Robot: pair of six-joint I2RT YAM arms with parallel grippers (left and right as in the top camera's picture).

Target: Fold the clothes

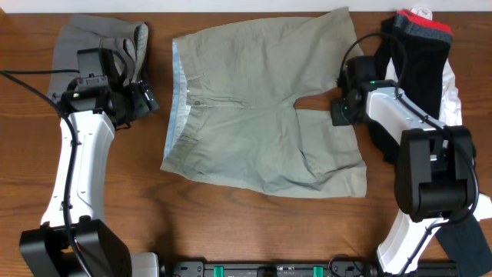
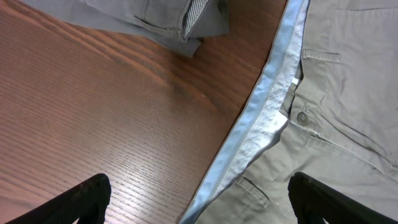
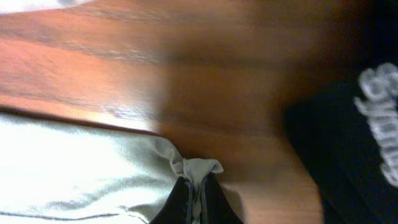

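The waistband's near corner (image 1: pixel 167 164) is below my left gripper and to its right in the overhead view, so my left gripper will next move back and down onto it.
Khaki-olive shorts (image 1: pixel 261 100) lie spread flat mid-table, the pale blue-lined waistband (image 2: pixel 261 118) to the left and the legs to the right. My left gripper (image 1: pixel 147 100) hovers open just left of the waistband; its dark fingertips (image 2: pixel 87 196) straddle the band's edge. At the hem of the near leg, my right gripper (image 1: pixel 338 111) is shut on a pinched fold of khaki cloth (image 3: pixel 196 168). Grey shorts (image 1: pixel 92 42) lie at the far left. Black sportswear with a red waistband (image 1: pixel 419 46) lies at the far right, partly under the right arm.
Bare brown wood table (image 1: pixel 138 208) shows in front of and around the garments. White cloth (image 1: pixel 450 85) lies beneath the black sportswear. A dark rail (image 1: pixel 277 269) runs along the front edge between the two arm bases.
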